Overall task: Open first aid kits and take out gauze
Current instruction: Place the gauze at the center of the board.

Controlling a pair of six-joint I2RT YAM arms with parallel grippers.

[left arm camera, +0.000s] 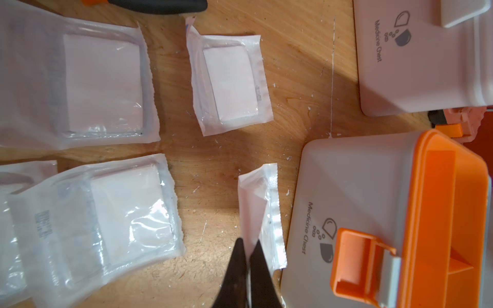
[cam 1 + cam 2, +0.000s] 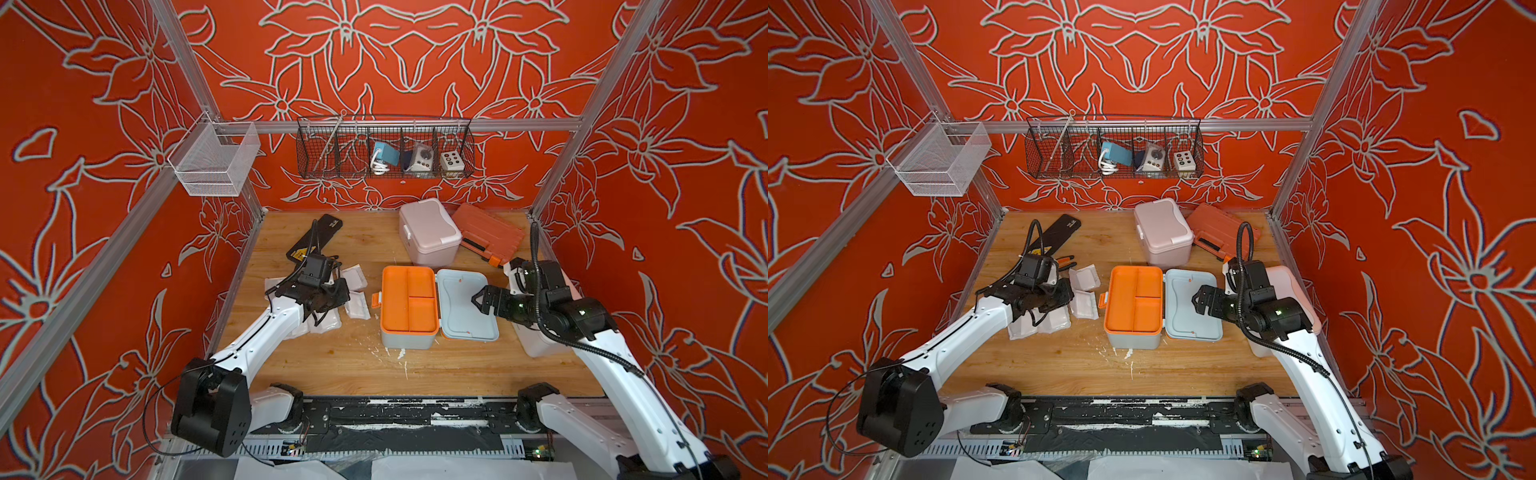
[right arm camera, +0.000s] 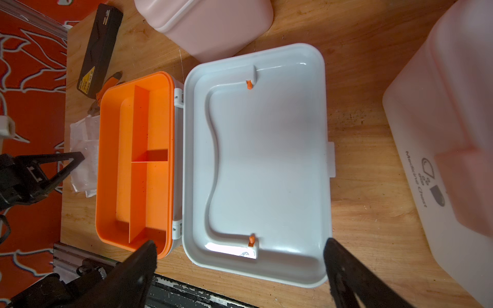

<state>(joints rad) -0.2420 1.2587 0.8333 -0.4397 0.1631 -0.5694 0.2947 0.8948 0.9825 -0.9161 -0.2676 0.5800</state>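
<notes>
My left gripper should next lower and release the gauze packet's edge onto the clear bare wood point(image 2: 358, 307) point(image 1: 226, 177) below it, beside the open kit.
The pale blue-grey first aid kit point(image 2: 405, 338) stands mid-table with its lid point(image 2: 467, 305) flung open to the right and its orange tray point(image 3: 133, 160) empty. Shut, the pink kit point(image 2: 430, 232) sits behind it. The white kit point(image 3: 440, 133) lies under my right arm. Several gauze packets point(image 1: 104, 82) point(image 1: 230, 80) point(image 1: 128, 210) lie on the wood left of the open kit. My left gripper point(image 1: 249, 246) point(image 2: 345, 296) is shut on the edge of one gauze packet point(image 1: 260, 208) beside the kit's front wall. My right gripper point(image 3: 241, 244) point(image 2: 478, 301) hangs open over the lid.
A flat black case point(image 2: 316, 237) lies at the back left and an orange tool case point(image 2: 488, 237) at the back right. Orange-handled pliers point(image 2: 1065, 262) lie by the gauze. A black wire basket point(image 2: 384, 149) and a white mesh basket point(image 2: 216, 160) hang on the walls.
</notes>
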